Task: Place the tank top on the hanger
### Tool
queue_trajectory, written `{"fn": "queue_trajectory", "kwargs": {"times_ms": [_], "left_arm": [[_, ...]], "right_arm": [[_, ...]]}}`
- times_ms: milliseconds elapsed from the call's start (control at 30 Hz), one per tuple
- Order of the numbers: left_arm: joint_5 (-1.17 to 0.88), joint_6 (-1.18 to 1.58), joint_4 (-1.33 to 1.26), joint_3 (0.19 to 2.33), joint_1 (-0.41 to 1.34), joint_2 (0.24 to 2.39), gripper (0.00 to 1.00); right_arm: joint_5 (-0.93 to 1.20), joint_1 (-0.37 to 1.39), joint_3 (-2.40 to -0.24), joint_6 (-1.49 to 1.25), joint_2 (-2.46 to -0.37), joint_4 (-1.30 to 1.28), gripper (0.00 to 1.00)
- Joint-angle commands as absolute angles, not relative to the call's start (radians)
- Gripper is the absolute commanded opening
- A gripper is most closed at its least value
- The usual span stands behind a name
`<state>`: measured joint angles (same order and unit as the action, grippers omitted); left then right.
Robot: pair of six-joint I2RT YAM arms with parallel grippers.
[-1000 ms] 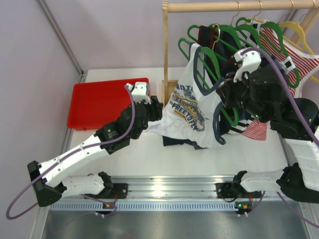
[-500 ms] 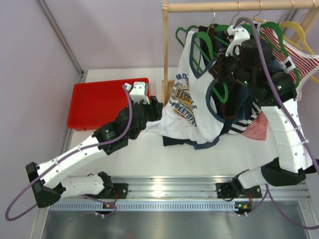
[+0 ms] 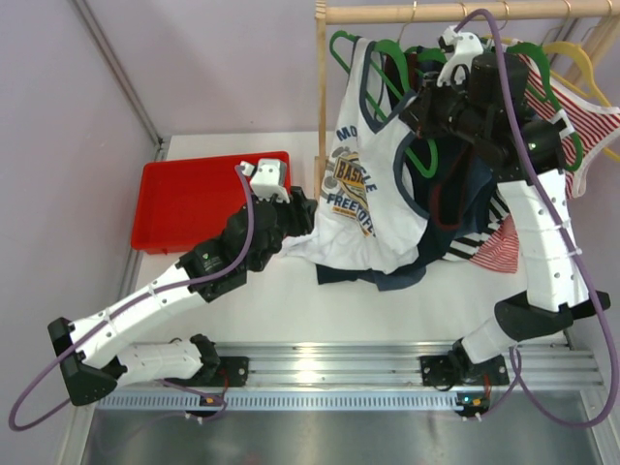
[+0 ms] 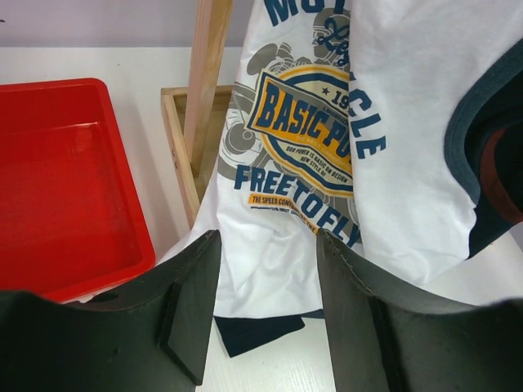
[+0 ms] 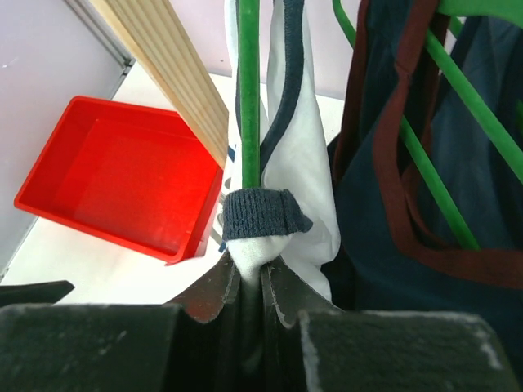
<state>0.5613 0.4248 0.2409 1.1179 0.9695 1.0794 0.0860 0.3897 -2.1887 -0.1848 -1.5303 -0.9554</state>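
Note:
The right gripper will move gently a little toward the wooden post and let go of the strap, because the navy-trimmed strap end already wraps around the hanger's green arm [image 3: 400, 77] [image 5: 250, 167].
The white tank top [image 3: 360, 189] with navy trim hangs from a green hanger [image 3: 341, 46] by the wooden rack; its hem rests on the table. My right gripper [image 3: 415, 108] is raised near the rail. In the right wrist view it [image 5: 261, 273] is shut on a fold of the tank top [image 5: 304, 155] with navy trim, right at the hanger's green bar [image 5: 248, 98]. My left gripper [image 3: 304, 207] is open and empty, low at the hem. In the left wrist view its jaws [image 4: 265, 245] frame the tank top's graphic [image 4: 306, 122].
A red tray [image 3: 208, 199] lies at the left. The wooden rail [image 3: 446, 12] and post [image 3: 321, 97] carry more green hangers, a dark navy top [image 3: 455, 194], a red-and-white striped top [image 3: 581, 121] and a yellow hanger [image 3: 581, 56]. Dark cloth [image 3: 349, 274] lies under the hem.
My right gripper has moved to the left toward the rail, carrying the tank top and hanger along. The left arm has barely moved.

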Motion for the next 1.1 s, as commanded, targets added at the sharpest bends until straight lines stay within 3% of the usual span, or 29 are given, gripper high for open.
{"fn": "queue_trajectory", "kwargs": {"times_ms": [0,633,733,867,1067], "left_arm": [[0.554,0.425,0.229,1.127,0.965,1.058,0.56],[0.563,0.440,0.255,1.127,0.963,1.040,0.59],[0.563,0.437,0.256,1.126,0.963,1.040,0.62],[0.554,0.428,0.252,1.127,0.963,1.042,0.68],[0.549,0.419,0.255,1.135,0.963,1.037,0.70]], "right_arm": [[0.127,0.376,-2.249,-0.189,-1.557,-0.830,0.00],[0.109,0.374,-2.151,-0.192,-1.554,-0.793,0.02],[0.106,0.374,-2.137,-0.193,-1.536,-0.784,0.10],[0.106,0.373,-2.132,-0.192,-1.517,-0.787,0.33],[0.104,0.373,-2.111,-0.202,-1.471,-0.802,0.59]]}}
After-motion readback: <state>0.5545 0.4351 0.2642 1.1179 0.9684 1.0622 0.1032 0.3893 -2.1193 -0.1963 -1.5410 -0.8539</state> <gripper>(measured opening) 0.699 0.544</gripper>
